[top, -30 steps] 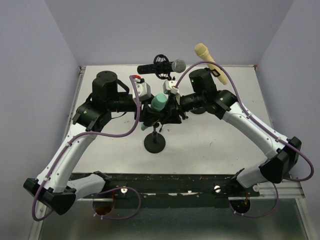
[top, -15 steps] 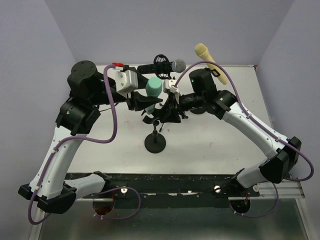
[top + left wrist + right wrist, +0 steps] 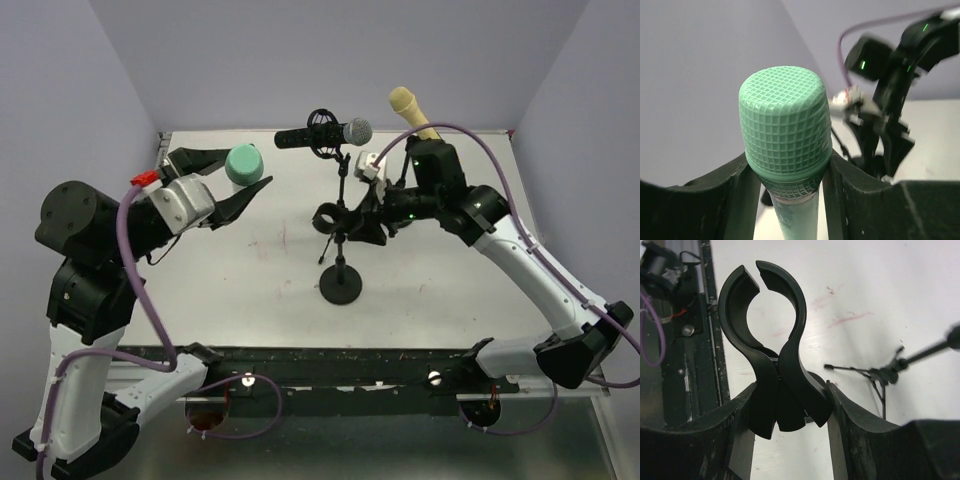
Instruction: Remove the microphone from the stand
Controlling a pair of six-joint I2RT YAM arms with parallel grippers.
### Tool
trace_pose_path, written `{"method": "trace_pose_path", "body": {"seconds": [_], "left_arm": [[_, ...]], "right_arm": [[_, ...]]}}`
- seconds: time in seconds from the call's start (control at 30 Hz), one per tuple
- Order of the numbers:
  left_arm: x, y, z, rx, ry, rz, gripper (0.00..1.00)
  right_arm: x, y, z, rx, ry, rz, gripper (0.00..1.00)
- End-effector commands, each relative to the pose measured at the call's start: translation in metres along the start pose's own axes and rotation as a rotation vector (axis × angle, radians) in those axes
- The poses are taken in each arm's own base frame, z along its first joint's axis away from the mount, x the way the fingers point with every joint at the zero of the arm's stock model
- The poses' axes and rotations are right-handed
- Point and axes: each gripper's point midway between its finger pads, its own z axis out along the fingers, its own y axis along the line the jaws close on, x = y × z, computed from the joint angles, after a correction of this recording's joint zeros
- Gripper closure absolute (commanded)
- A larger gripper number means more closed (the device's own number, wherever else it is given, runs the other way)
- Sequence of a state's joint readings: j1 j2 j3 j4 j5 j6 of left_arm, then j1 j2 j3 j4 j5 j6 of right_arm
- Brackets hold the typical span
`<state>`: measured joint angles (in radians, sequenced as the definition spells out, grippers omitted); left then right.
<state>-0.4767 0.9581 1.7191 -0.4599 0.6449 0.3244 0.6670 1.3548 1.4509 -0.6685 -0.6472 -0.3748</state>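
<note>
The clip's ring is empty, so I need to lower my left gripper next and tip its fingers down to lay the green microphone point(image 3: 243, 164) flat on the bare table, away from the stand.
My left gripper point(image 3: 222, 178) is shut on the green microphone point(image 3: 243, 164) and holds it high at the left, well away from the stand; in the left wrist view its mesh head point(image 3: 785, 121) fills the space between my fingers. My right gripper point(image 3: 350, 218) is shut on the black clip point(image 3: 771, 347) of the stand point(image 3: 340, 283), which stands near the table's middle. The clip's ring is empty.
A black and silver microphone point(image 3: 325, 134) sits on a small tripod at the back; the tripod also shows in the right wrist view point(image 3: 882, 375). A yellow microphone point(image 3: 420, 124) leans at the back right. The table's front rail point(image 3: 350, 362) runs along the near edge.
My left gripper has pulled the green microphone out of the clip and carried it up and to the left. The right gripper and stand have shifted slightly right.
</note>
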Motion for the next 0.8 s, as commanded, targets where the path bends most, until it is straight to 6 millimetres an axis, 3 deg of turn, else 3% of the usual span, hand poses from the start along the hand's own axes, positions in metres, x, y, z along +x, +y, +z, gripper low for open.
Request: {"method": "trace_pose_path", "body": {"seconds": [0.0,0.1,0.23,0.33,0.4,0.57,0.77], "left_arm": [[0.091,0.022,-0.02,-0.228,0.267,-0.073,1.0],[0.139,0.018,-0.037,-0.319,0.388,-0.176,1.0],[0.216,0.007,-0.071,-0.512,0.567,-0.454,1.0],[0.271,-0.007,-0.097,-0.591,0.716,-0.558,1.0],[0.3,-0.016,-0.106,-0.56,0.823,-0.54,1.0],[0.353,-0.029,-0.132,-0.518,1.035,-0.555,1.0],[0.403,-0.044,-0.173,-0.565,1.232,-0.655,1.0]], "right_arm": [[-0.002,-0.037,-0.044,0.187,-0.024,0.068,0.75],[0.005,-0.042,-0.059,0.244,-0.014,0.062,0.75],[0.025,-0.043,-0.063,0.282,0.003,0.103,0.73],[0.033,-0.044,-0.064,0.314,0.003,0.143,0.64],[0.036,-0.048,-0.068,0.357,0.008,0.168,0.49],[0.035,-0.05,-0.077,0.399,0.027,0.196,0.14],[0.014,-0.039,-0.086,0.36,0.005,0.21,0.0]]}}
